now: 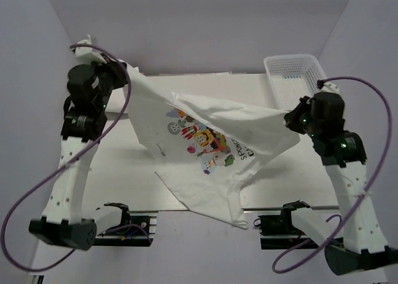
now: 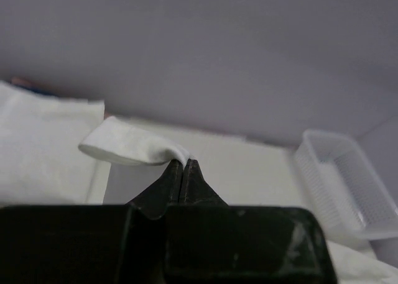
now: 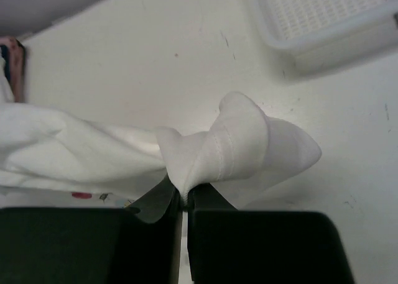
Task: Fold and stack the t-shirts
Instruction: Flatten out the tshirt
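I will raise my left gripper as the shirt droops, then lower it and release the hem on the bare far tabletop below it.
A white t-shirt with a colourful cartoon print and dark lettering hangs stretched in the air between both grippers, its lower part drooping over the table's near edge. My left gripper is raised at the far left and is shut on a hemmed edge of the shirt, fingertips together. My right gripper at the right is shut on a bunched hemmed corner of the shirt, pinched between its fingers. A stack of folded cloth lies at the table's far left, partly hidden by the left arm.
A white plastic mesh basket stands at the table's far right corner, just behind the right arm; it also shows in the right wrist view and the left wrist view. The white table is walled by pale panels.
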`<state>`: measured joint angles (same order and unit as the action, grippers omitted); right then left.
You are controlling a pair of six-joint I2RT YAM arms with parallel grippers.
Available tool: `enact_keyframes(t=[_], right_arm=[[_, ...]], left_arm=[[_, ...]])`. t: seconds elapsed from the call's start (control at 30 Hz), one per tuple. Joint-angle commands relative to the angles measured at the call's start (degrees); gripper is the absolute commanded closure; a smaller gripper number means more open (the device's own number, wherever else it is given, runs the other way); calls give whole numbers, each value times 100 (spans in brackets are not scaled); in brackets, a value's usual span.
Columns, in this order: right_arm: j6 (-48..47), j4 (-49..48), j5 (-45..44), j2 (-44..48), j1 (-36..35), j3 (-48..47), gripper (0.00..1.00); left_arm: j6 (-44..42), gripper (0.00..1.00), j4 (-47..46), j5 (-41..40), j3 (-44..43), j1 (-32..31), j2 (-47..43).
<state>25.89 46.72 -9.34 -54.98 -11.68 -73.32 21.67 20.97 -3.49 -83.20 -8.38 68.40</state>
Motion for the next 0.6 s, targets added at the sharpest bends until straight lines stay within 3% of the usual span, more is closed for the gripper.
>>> enact_keyframes(t=[0.0, 0.23, 0.57], right_arm=[[-259, 154, -391, 496, 17, -700, 100], [-532, 100, -683, 1182, -1, -1667, 100], [-805, 988, -244, 1121, -1, -3188, 100]], left_arm=[[-233, 100, -812, -187, 40, -6, -974], [-523, 100, -1368, -451, -91, -6, -2040], [-1244, 100, -1034, -671, -1830, 56, -1805]])
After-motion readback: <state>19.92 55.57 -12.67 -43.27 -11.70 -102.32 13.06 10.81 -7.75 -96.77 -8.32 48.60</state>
